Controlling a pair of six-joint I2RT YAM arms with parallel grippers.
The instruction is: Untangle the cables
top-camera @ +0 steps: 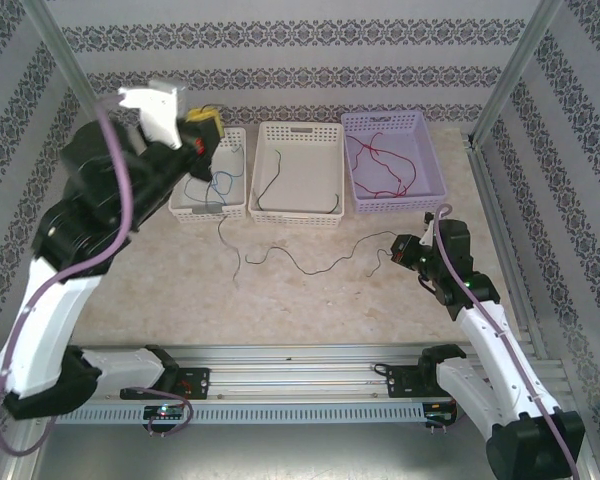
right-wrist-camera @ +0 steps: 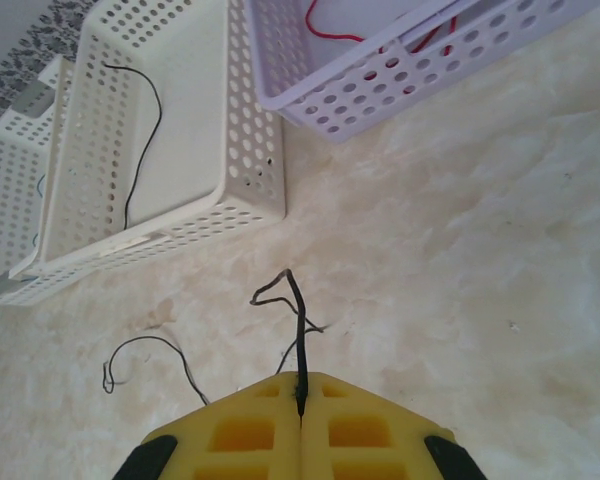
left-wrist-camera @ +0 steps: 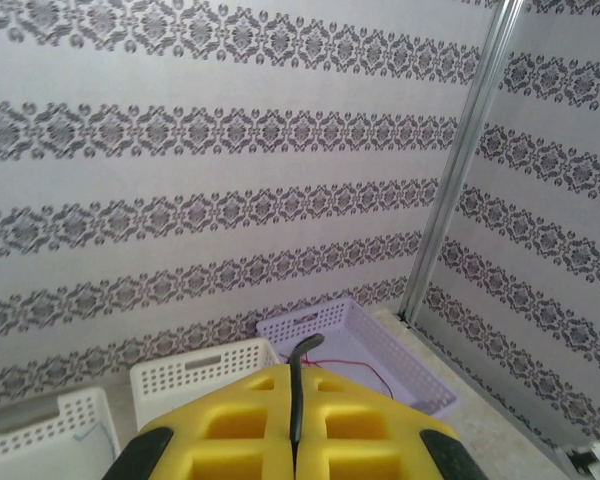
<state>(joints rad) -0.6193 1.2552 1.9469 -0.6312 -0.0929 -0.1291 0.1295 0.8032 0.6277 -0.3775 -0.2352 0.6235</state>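
Note:
The dark cable goes across to the middle basket next and down inside it for my left gripper to release, since a black cable already lies in the middle white basket [left-wrist-camera: 202, 382].
My left gripper [top-camera: 202, 135] is raised above the left white basket [top-camera: 235, 210], its yellow fingers [left-wrist-camera: 370, 440] shut on a dark cable [left-wrist-camera: 297, 385]. That strand hangs down towards the basket, where a blue cable [top-camera: 205, 195] lies. Low over the table's right side, my right gripper [top-camera: 398, 250] is shut on the end of a thin black cable [right-wrist-camera: 299, 330]. This black cable [top-camera: 310, 265] snakes leftward across the table. The dark strand [top-camera: 230, 250] in my left gripper trails past the left basket and over the table.
The middle white basket [top-camera: 298, 128] holds a black cable [top-camera: 280, 180]. The purple basket [top-camera: 385, 120] at the back right holds a red cable [top-camera: 380, 165]. A metal post [left-wrist-camera: 460, 170] and patterned walls close in the back and sides.

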